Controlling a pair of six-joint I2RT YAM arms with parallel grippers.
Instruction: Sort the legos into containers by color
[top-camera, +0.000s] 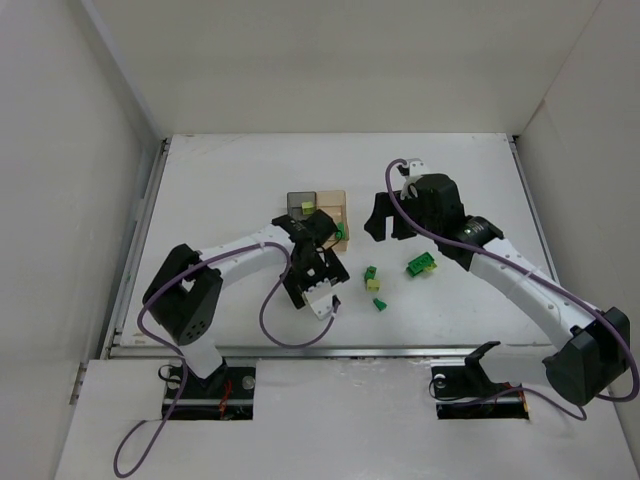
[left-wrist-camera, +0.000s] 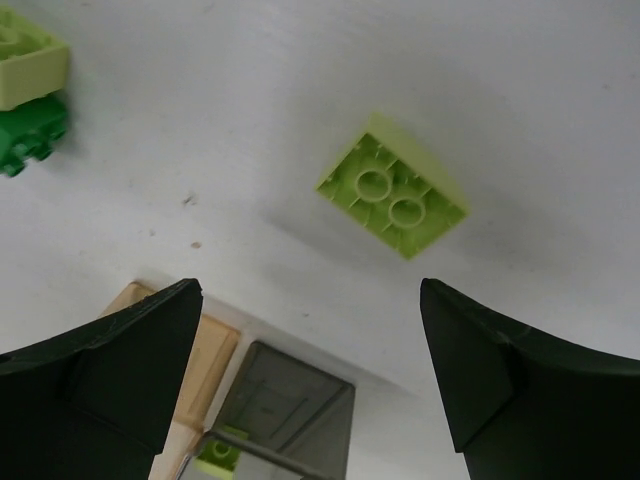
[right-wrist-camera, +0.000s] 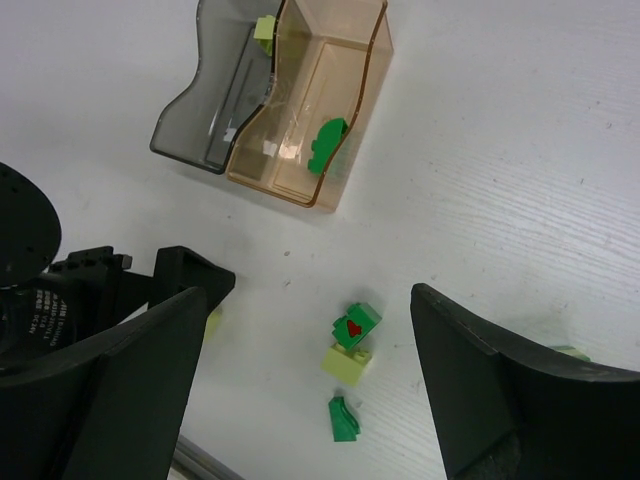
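Note:
I should lower my left gripper and move it back over the pale yellow-green lego (left-wrist-camera: 394, 192), turning the gripper, before I grab the lego.
My left gripper (top-camera: 315, 245) is open and empty, just in front of the two bins. In the left wrist view (left-wrist-camera: 310, 292) a pale yellow-green lego (left-wrist-camera: 392, 198) lies studs-down on the table beyond its fingers. The smoky grey bin (top-camera: 299, 204) (right-wrist-camera: 215, 100) holds a pale lego (right-wrist-camera: 264, 28). The amber bin (top-camera: 333, 212) (right-wrist-camera: 320, 100) holds a dark green lego (right-wrist-camera: 325, 145). My right gripper (top-camera: 388, 228) (right-wrist-camera: 310, 300) is open and empty, above a dark green lego (right-wrist-camera: 356, 325), a pale lego (right-wrist-camera: 348, 363) and a dark green slope piece (right-wrist-camera: 343, 418).
A dark green and pale lego pair (top-camera: 421, 264) lies right of the loose group, under my right arm. The left arm's gripper (right-wrist-camera: 100, 290) shows at the left of the right wrist view. White walls enclose the table on three sides.

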